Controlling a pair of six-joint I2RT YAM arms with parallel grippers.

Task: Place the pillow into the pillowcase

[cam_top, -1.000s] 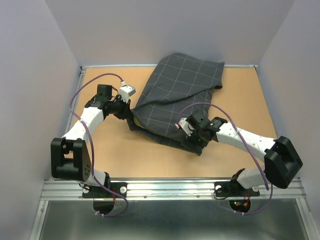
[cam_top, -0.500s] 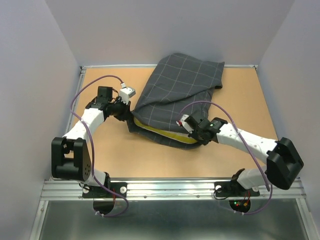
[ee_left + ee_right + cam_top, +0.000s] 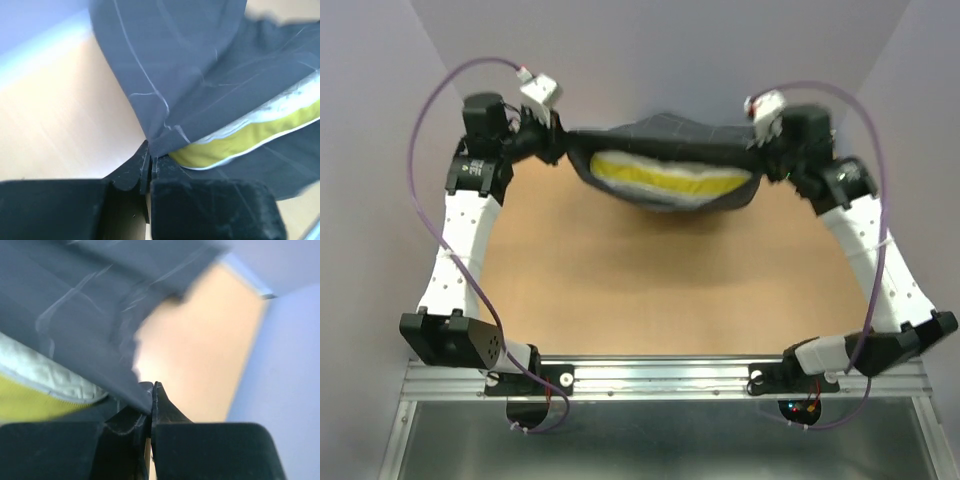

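My left gripper will go up high next, come back down toward the near part of the tabletop and let go of the pillowcase's corner, because the pillow's yellow part still shows at the pillowcase's opening.
The dark grey pillowcase [image 3: 665, 140] hangs in the air at the back of the table, stretched between both arms with its mouth facing the camera. Inside the mouth shows the pillow [image 3: 665, 177], white with a yellow band. My left gripper [image 3: 563, 150] is shut on the pillowcase's left corner; in the left wrist view the cloth [image 3: 165, 75] runs out of the closed gripper [image 3: 150, 159] with the pillow's yellow edge [image 3: 240, 137] beside it. My right gripper [image 3: 760, 152] is shut on the right corner, the cloth [image 3: 80, 315] pinched at the gripper [image 3: 152, 390].
The tan table top [image 3: 660, 280] lies below the hanging bundle. Pale walls [image 3: 380, 150] close in the left, right and back. A metal rail [image 3: 660, 375] with both arm bases runs along the near edge. Purple cables [image 3: 430, 110] loop above each arm.
The right gripper closed on the pillowcase's near edge. Both arms then swung up and back, lifting pillowcase and pillow off the table and stretching the mouth wide.
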